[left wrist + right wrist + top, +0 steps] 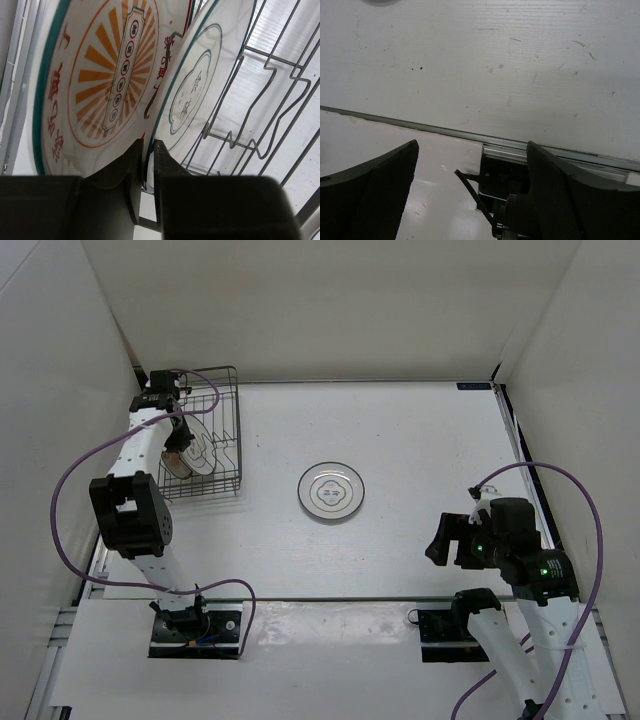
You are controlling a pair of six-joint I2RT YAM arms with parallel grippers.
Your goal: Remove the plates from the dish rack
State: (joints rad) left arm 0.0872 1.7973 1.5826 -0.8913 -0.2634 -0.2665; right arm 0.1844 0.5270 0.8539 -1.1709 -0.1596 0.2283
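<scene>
The flat plate has a matching flower outline, so my left gripper will next go up from the rack, then to the right in the top view, and down to let go onto that plate.
The dark wire dish rack stands at the far left of the table. Two plates stand upright in it. One has an orange sunburst centre. Beside it is a pale plate with a flower-like outline. My left gripper reaches into the rack and is shut on the upper rim of the pale flower-outline plate; it also shows in the top view. Another clear-greyish plate with a flower outline lies flat at the table's centre. My right gripper is open and empty near the front right.
White walls enclose the table on three sides. The rack's upright wire dividers stand close to the right of the held plate. The right arm's base mount and a metal rail run along the table's near edge.
</scene>
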